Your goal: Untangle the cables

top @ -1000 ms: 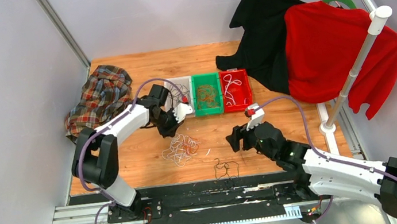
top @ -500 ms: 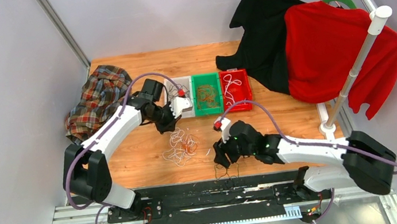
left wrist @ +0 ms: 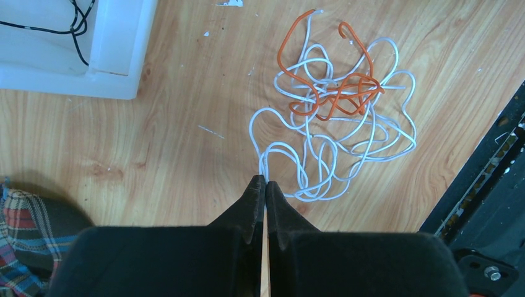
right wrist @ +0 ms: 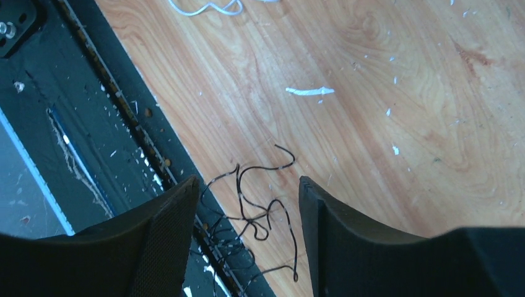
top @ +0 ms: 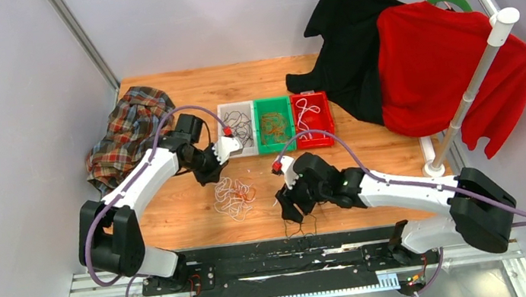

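I need to lower my right gripper onto the bunched middle of the black cable [top: 301,227] [right wrist: 251,219] next and close it, because those crossing pieces of cable are still below its open fingers.
A tangle of white cable [top: 232,198] and orange cable [top: 248,191] lies on the wooden table [top: 183,90]. In the left wrist view the white cable [left wrist: 334,154] loops under the orange cable [left wrist: 334,99]. My left gripper [top: 211,177] sits at the tangle's left edge, its jaws shut [left wrist: 265,180] on a strand of white cable. A thin black cable [top: 299,224] lies at the near table edge, partly over the black rail. My right gripper [top: 289,210] hovers just above it, open and empty [right wrist: 247,192], with the black cable [right wrist: 260,210] below its fingers.
White bin [top: 240,128] with black cables, green bin [top: 274,124] and red bin [top: 312,119] stand behind the tangle. A plaid cloth [top: 131,131] lies at the left. Black garment [top: 349,37] and red sweater [top: 449,70] hang at the right. The black rail [right wrist: 80,124] borders the near edge.
My left gripper moved from beside the white bin left and nearer, to the tangle's edge. My right arm swung left and down over the black cable.
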You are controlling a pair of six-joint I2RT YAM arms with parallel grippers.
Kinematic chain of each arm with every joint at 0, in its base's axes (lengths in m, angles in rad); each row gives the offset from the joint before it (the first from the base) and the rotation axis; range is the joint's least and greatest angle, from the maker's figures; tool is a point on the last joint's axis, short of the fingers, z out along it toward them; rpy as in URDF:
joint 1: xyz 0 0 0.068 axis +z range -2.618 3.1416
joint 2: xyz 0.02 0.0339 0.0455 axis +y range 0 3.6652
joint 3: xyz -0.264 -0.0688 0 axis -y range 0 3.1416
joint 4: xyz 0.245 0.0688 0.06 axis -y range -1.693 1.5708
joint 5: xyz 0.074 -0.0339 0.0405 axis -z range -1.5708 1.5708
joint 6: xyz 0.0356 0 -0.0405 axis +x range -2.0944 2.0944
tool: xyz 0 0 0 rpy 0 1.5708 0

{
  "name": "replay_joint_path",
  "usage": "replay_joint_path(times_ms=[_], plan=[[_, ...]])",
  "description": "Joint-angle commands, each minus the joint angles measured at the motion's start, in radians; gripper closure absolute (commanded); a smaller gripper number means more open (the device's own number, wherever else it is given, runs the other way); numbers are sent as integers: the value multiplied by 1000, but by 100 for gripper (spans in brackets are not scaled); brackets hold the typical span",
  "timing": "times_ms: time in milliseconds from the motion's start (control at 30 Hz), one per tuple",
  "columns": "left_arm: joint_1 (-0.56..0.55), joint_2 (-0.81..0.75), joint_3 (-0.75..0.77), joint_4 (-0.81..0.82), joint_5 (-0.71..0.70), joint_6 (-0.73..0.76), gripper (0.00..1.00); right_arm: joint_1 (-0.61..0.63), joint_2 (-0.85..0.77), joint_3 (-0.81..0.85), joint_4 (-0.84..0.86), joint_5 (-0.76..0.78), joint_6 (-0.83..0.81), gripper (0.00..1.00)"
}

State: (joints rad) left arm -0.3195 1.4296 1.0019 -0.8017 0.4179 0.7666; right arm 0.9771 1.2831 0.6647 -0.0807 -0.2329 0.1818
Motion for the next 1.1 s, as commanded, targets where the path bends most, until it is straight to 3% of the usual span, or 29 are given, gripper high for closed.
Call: replay_joint_path(times_ms=[0,133,267,467,700,1067], plan=[[13,-32,-9,21,18,19,99,18,-36,18,-111,-51,-31,39],[14,-28,-6,31,23,13,99,34,-10,13,-141,-53,-20,40],[14,-26,3,32,35,6,99,44,69,20,-143,-55,-10,49],[14,-30,2,37,36,0,99,43,48,93,-171,84,-11,98],[15,-40,-17,37,48,5,99,-36,-59,304,-181,168,-74,99],[20,-142,-84,34,69,24,99,-174,172,674,-137,216,-171,99]])
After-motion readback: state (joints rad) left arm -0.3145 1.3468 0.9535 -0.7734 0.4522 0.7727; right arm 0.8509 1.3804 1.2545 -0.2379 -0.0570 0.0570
